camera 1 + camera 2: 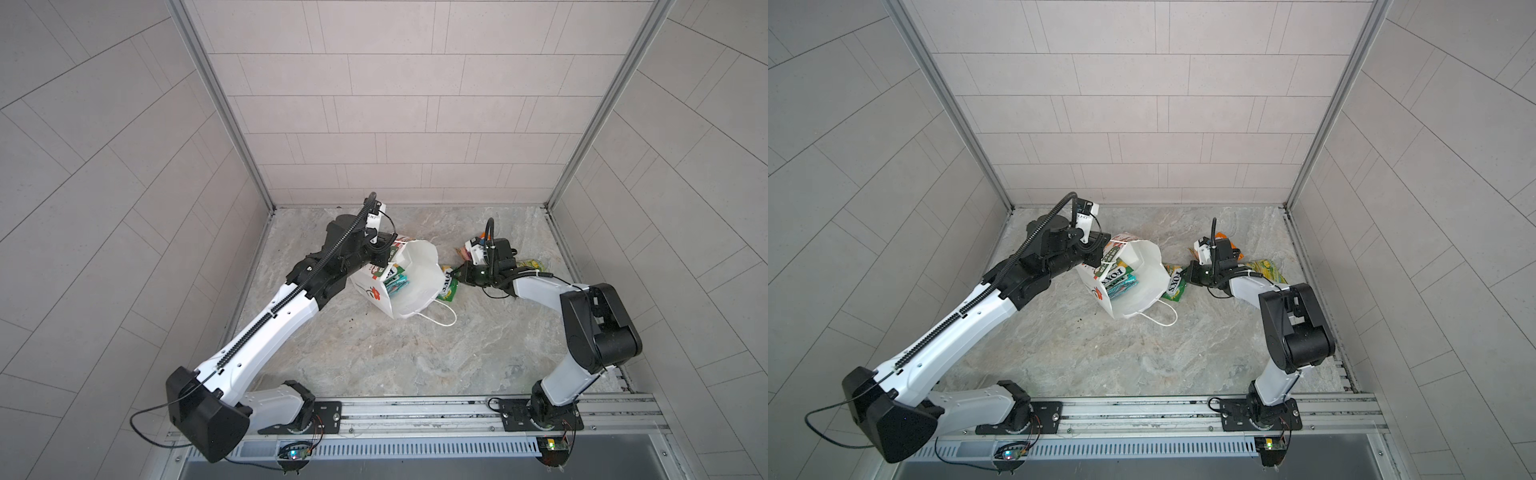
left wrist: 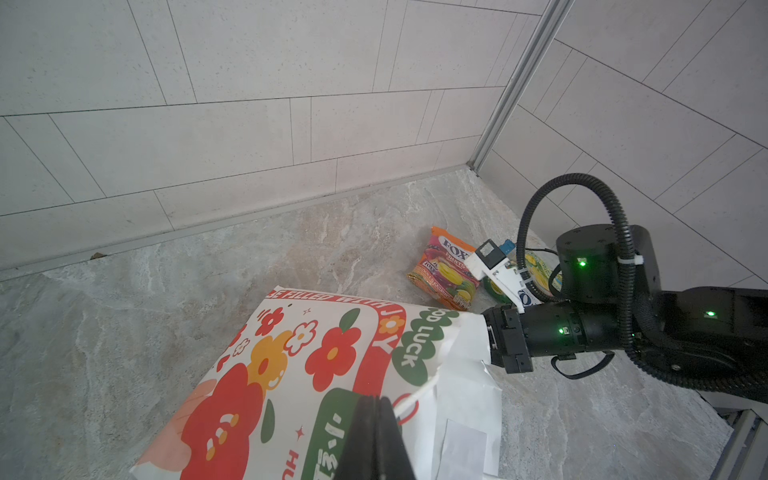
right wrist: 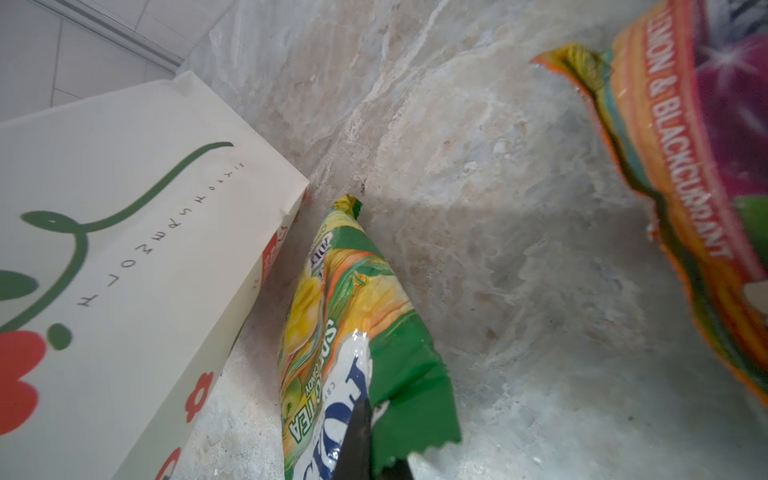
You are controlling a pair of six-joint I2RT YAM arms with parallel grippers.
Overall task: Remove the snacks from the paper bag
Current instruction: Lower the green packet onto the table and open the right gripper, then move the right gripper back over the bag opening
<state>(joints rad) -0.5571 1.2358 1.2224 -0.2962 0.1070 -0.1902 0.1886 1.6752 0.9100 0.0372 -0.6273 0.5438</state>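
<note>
The green-yellow pouch already hangs clear of the bag, so the right gripper next needs to stay low over the bare tabletop beside the paper bag [image 1: 417, 291] and let go of the pouch.
The white paper bag [image 1: 417, 291] [image 1: 1142, 286] lies tilted on the stone table with its mouth open toward the top views. Several snacks [image 1: 397, 280] [image 1: 1119, 277] show inside it. My left gripper [image 1: 385, 257] [image 2: 376, 402] is shut on the paper bag's [image 2: 332, 353] rim by a cord handle. My right gripper [image 1: 457, 274] [image 3: 369, 411] is shut on a green-yellow pouch [image 1: 449, 287] [image 1: 1174, 284] [image 3: 353, 299] that hangs just outside the bag's [image 3: 124, 249] right side. An orange-purple pouch [image 2: 446, 270] [image 3: 706, 166] and another green-yellow pouch [image 1: 532, 264] [image 1: 1266, 270] lie on the table behind the right arm.
Tiled walls close in the table at the back and on both sides. The metal rail [image 1: 415, 411] with both arm bases runs along the front. A loose cord handle [image 1: 441, 316] of the bag rests on the table toward the front.
</note>
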